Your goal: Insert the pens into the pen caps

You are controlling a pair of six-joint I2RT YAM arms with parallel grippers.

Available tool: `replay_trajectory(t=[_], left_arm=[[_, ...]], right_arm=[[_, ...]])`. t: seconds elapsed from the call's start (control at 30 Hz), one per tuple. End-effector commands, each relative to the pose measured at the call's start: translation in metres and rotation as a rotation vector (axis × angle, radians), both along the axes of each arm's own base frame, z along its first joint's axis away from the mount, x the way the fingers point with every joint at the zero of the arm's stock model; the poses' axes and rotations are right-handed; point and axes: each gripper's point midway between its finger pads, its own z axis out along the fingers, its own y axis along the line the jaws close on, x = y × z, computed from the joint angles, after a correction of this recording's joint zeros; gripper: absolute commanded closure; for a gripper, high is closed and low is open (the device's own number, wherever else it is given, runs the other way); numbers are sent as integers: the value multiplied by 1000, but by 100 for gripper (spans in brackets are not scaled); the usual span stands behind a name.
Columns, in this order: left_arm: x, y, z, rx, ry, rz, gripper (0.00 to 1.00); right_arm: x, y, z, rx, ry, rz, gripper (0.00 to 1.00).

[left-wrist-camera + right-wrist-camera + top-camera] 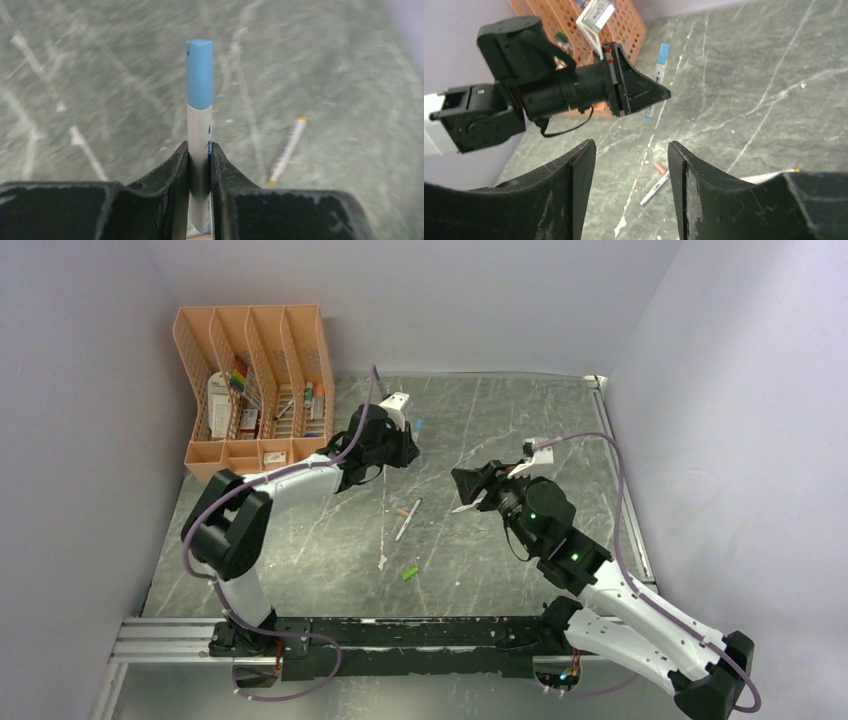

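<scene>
My left gripper lowers the white pen onto the empty table beside the organiser next, since the blue cap already sits on the pen.
My left gripper is shut on a white pen that has the blue cap on its far end, held above the table. It shows in the top view and in the right wrist view, with the blue cap pointing up. My right gripper is open and empty, over the table's middle. A second pen lies beside the orange-pink cap. A third pen lies under my right gripper. The green cap lies nearer the front.
A peach mesh organiser with stationery stands at the back left. The grey marbled table has white scratch streaks. Grey walls close in on the left, back and right. A metal rail runs along the front edge.
</scene>
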Motion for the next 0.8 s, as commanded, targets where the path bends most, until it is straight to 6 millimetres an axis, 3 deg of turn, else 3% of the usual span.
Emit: replay_trajectory(t=[0.0, 0.2, 0.5, 0.67, 0.77], left_arm=[[32, 45, -43, 166, 98, 173, 93], [52, 53, -75, 270, 160, 241, 93], [46, 74, -133, 375, 318, 306, 80], [49, 76, -133, 352, 355, 346, 62], [50, 76, -134, 364, 362, 346, 56]], right_arm=[[2, -1, -26, -62, 62, -7, 46], [5, 6, -40, -96, 83, 15, 46], [5, 12, -57, -116, 116, 41, 46], [3, 14, -64, -119, 132, 55, 46], [3, 14, -68, -131, 143, 55, 46]])
